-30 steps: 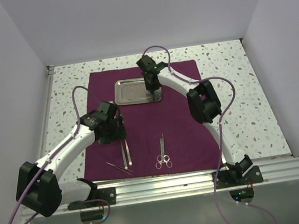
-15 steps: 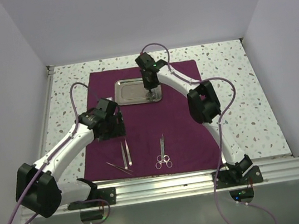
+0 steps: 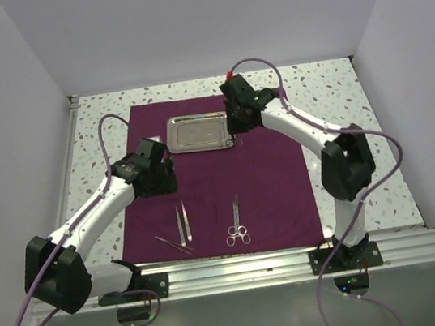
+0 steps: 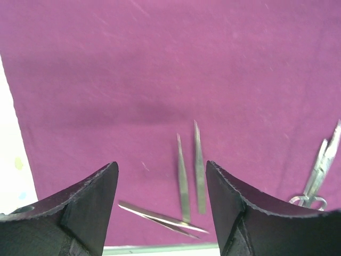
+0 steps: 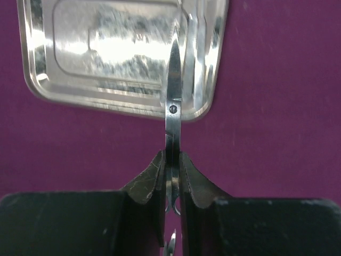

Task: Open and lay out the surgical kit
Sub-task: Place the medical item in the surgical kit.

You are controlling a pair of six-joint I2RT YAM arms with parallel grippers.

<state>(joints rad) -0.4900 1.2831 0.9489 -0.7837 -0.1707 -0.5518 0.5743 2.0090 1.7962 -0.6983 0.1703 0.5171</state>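
Observation:
Bare cloth beside the ring-handled instrument [image 3: 236,222] is behind and below my right gripper, so next it needs to move back, lower the scissors there and let them go.
The dark purple cloth [image 3: 269,180] lies spread flat on the table. The steel tray [image 3: 193,131] sits at its far middle and shows in the right wrist view [image 5: 106,48]. My right gripper [image 3: 234,134] is shut on slim silver scissors [image 5: 172,106], their tips pointing over the tray's near right corner. My left gripper [image 3: 159,181] hangs open and empty above the cloth's left part [image 4: 160,165]. Straight tweezers [image 4: 190,170] and thinner tweezers [image 4: 160,217] lie below it. A ring-handled instrument [image 3: 236,222] lies near the cloth's front edge.
The speckled tabletop [image 3: 359,125] borders the cloth on both sides. A metal rail [image 3: 242,270] runs along the near edge with the arm bases. White walls close in the left, right and back. Purple cables loop from both arms.
My right arm has swung its elbow out to the right and its gripper has shifted right to the tray's corner with the scissors. My left gripper has drawn slightly back from the tweezers.

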